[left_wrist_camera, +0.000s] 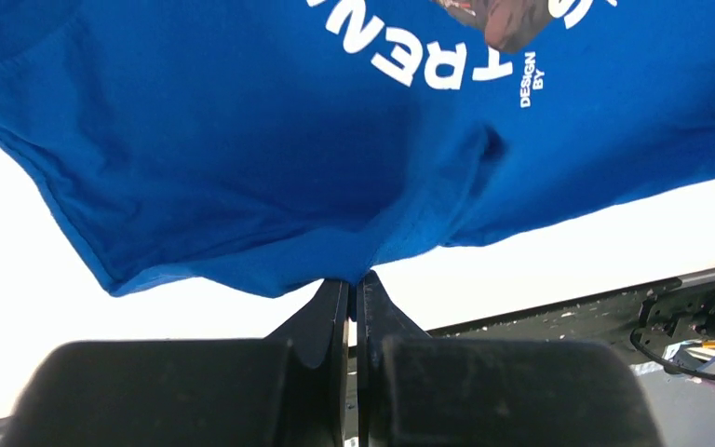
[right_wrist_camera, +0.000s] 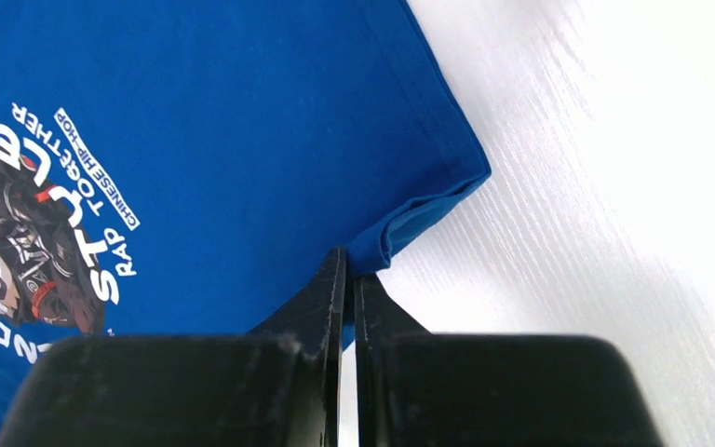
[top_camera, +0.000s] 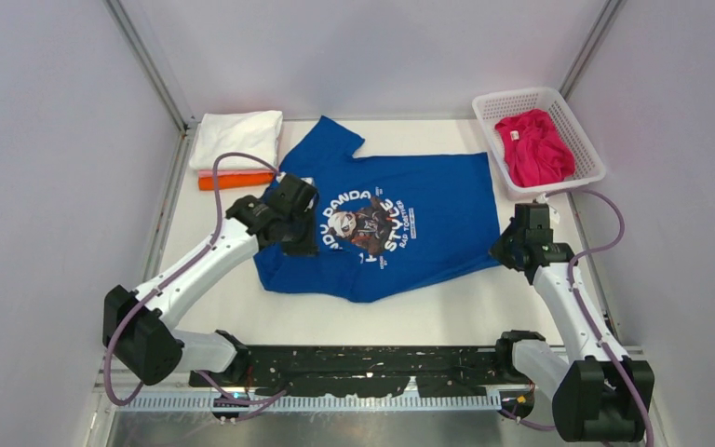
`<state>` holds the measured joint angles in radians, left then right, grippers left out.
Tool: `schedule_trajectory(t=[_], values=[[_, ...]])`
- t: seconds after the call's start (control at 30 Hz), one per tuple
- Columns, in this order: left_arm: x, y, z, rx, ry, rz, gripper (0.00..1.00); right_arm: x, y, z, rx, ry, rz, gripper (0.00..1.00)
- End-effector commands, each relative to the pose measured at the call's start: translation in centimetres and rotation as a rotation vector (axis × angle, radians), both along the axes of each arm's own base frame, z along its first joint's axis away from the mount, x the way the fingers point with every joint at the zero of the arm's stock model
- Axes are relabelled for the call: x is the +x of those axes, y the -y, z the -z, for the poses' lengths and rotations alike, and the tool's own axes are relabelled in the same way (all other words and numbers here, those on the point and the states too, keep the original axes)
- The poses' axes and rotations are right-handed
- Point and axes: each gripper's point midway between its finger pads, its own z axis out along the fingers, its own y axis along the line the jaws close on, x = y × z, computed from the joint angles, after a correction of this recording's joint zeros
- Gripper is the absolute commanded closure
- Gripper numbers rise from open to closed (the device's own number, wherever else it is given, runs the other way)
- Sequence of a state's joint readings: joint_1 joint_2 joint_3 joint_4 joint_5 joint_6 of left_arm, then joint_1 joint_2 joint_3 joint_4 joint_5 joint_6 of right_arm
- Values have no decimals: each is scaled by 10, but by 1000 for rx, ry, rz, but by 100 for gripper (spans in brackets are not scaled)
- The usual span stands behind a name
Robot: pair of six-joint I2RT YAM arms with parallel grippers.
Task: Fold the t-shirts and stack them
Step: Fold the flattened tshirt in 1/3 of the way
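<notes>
I will carry the hem corner outward with my right gripper before opening it, to fold the corner over the shirt's body.
A royal blue t-shirt (top_camera: 428,209) with a white and dark chest print lies spread on the white table. My left gripper (top_camera: 300,233) is shut on its cloth near the left sleeve side, pinching a fold (left_wrist_camera: 400,244) between the fingertips. My right gripper (top_camera: 505,250) is shut on the shirt's hem corner (right_wrist_camera: 428,209) at the right. A folded stack of white (top_camera: 237,137), pale pink and orange (top_camera: 236,181) tees lies at the back left. A magenta tee (top_camera: 532,147) sits crumpled in the basket.
A white lattice basket (top_camera: 588,149) stands at the back right. Metal frame posts and grey walls close in the table on both sides. A black rail (top_camera: 363,368) with the arm bases runs along the near edge.
</notes>
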<state>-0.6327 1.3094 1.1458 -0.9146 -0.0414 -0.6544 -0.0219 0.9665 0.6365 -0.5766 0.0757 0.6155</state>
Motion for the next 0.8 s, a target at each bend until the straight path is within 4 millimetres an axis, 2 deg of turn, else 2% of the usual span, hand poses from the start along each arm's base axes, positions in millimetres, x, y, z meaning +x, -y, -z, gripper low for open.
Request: schedule_trajectory(t=[0.0, 0.23, 0.43, 0.53, 0.77], values=[[29, -3, -26, -22, 92, 12, 100, 25, 9, -28, -52, 80, 1, 95], [59, -13, -47, -5, 203, 34, 100, 36, 16, -35, -84, 83, 12, 95], [89, -14, -64, 25, 320, 58, 100, 44, 14, -31, -77, 65, 6, 95], [104, -10, -67, 32, 352, 84, 100, 47, 15, -32, -80, 65, 7, 95], [138, -21, -68, 100, 394, 68, 100, 55, 23, -34, -94, 64, 42, 95]])
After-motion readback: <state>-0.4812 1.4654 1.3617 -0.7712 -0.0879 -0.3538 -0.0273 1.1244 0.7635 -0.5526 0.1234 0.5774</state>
